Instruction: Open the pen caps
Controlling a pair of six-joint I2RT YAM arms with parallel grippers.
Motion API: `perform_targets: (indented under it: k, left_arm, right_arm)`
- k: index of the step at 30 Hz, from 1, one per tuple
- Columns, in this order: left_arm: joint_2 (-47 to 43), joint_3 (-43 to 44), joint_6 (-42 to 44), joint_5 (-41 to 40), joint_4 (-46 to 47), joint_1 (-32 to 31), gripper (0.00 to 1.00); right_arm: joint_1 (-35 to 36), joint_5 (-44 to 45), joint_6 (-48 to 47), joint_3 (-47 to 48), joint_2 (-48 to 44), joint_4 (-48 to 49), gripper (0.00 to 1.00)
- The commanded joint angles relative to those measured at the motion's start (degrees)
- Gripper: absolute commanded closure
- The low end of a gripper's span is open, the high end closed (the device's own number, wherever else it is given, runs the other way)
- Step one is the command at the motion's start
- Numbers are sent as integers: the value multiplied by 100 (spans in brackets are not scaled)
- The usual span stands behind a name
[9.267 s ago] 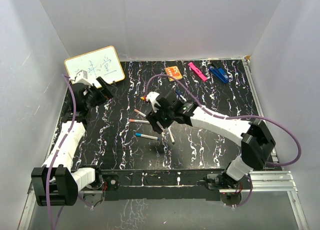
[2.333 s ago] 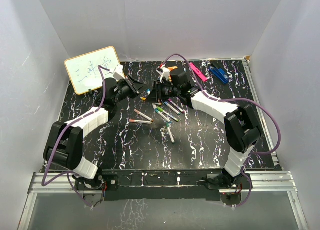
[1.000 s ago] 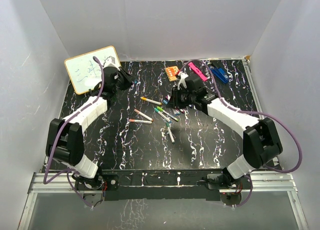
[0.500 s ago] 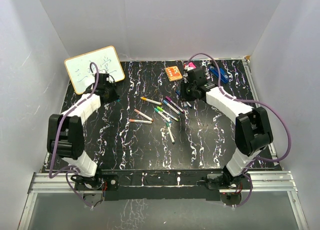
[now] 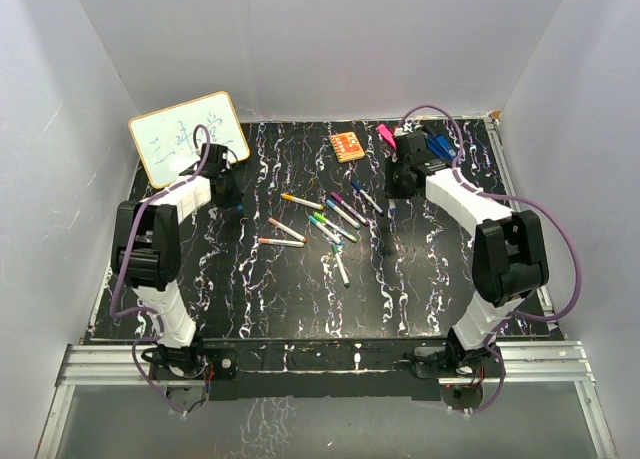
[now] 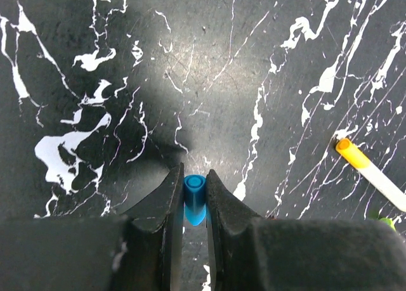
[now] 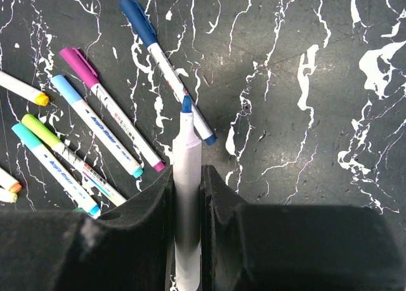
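Note:
The robot's right gripper will next move down and away from the dark blue pen and let go of the pale uncapped pen there, because bare table shows beside the dark blue pen.
My left gripper is shut on a small blue pen cap, held just above the black marbled table; in the top view it hangs near the whiteboard. My right gripper is shut on a pale uncapped pen with its blue tip bare, and shows at the back right in the top view. Below it lie capped pens: dark blue, magenta, light blue and yellow-green. Several pens lie mid-table.
A whiteboard leans at the back left. An orange card, a pink bar and a dark-blue clip lie along the back edge. An orange-tipped pen lies right of my left gripper. White walls enclose the table.
The two grippers have drawn apart. The left has swung back toward the whiteboard with the blue cap; the right has moved to the back right with the bare pen.

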Motion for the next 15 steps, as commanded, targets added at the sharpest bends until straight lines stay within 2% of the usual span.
perform_targets:
  k: [1, 15]
  left_arm:
    - [232, 294, -135, 69, -22, -14, 100]
    - [1028, 1107, -556, 48, 157, -420, 100]
  right_arm:
    - [-62, 167, 5, 182, 64, 143, 100]
    - [-169, 144, 17, 104, 64, 194, 100]
